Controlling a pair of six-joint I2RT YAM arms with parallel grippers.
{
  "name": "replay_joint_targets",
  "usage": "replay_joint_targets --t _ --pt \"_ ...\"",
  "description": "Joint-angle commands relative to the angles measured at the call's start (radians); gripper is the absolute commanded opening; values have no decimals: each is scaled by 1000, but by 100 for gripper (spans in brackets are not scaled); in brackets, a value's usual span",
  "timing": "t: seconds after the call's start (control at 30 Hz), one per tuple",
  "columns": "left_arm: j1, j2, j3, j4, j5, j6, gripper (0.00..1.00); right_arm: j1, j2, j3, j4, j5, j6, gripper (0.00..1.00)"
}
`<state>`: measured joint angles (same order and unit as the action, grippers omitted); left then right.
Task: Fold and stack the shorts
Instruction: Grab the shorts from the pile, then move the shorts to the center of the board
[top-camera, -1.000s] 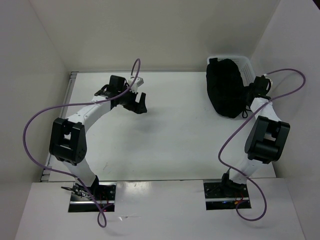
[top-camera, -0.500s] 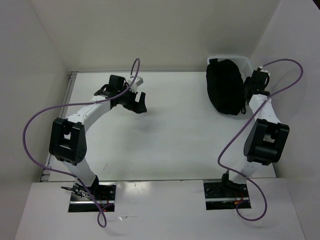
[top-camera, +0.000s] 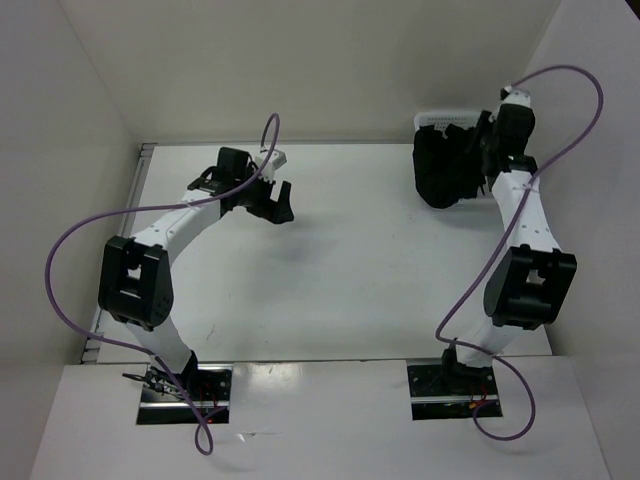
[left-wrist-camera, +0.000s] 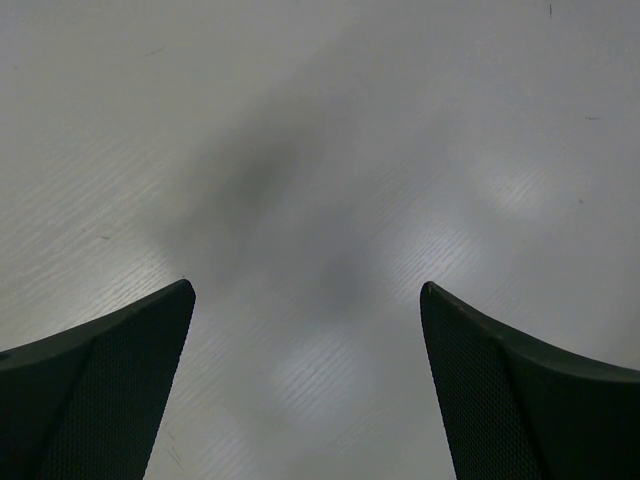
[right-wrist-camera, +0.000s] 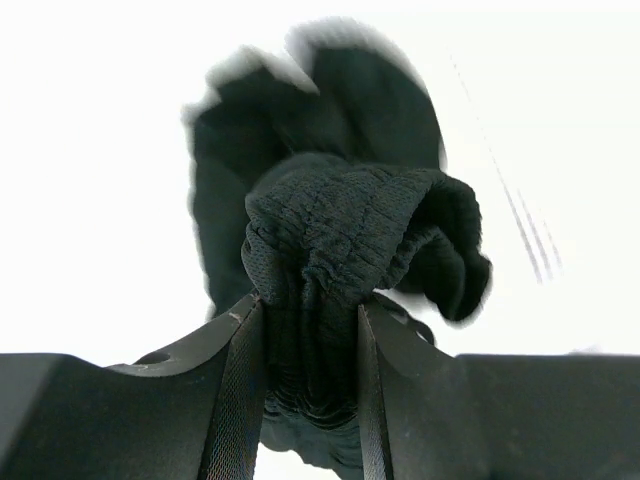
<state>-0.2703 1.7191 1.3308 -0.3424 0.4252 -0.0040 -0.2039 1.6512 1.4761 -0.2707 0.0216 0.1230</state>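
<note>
My right gripper rises next, swings left in the top view, and opens while still high to release the bunched shorts across the tabletop's bare middle, which offers spreading room.
The black shorts (top-camera: 446, 166) hang bunched at the far right of the table, lifted over the white mesh basket (top-camera: 438, 119). My right gripper (top-camera: 478, 150) is shut on them; in the right wrist view a gathered wad of black fabric (right-wrist-camera: 330, 250) is pinched between the two fingers, near the gripper (right-wrist-camera: 310, 330). My left gripper (top-camera: 275, 205) is open and empty over bare table at the far left-middle; the left wrist view shows its gripper (left-wrist-camera: 305, 295) spread wide above the white tabletop.
White walls close the table at the back and both sides. The basket stands in the far right corner, mostly hidden behind the shorts. A purple cable loops off each arm.
My right gripper has risen and moved toward the back wall with the shorts, pulling them up off the table and basket. The left arm has not moved.
</note>
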Motion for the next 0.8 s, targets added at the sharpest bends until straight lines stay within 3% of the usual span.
replay_joint_targets --t 0.0,0.1,0.33,0.4,0.53,0.63,0.77 --pt "22 -53 57 63 -11 4 100 104 -109 188 209 8 -129 0" --pt "62 -64 68 111 -20 4 100 188 -85 410 184 20 -158 0" --pt "121 -185 65 132 -42 4 100 516 -58 602 183 46 -194 0" --pt "154 -233 53 141 -68 4 100 601 -15 696 153 46 -165 0" --pt "216 -309 13 151 -92 4 100 647 59 819 50 -4 -22 0" --pt "269 -357 -22 151 -114 4 100 656 59 752 2 10 98 4" --pt "306 -412 -73 132 -152 4 100 601 -37 391 4 75 168 8"
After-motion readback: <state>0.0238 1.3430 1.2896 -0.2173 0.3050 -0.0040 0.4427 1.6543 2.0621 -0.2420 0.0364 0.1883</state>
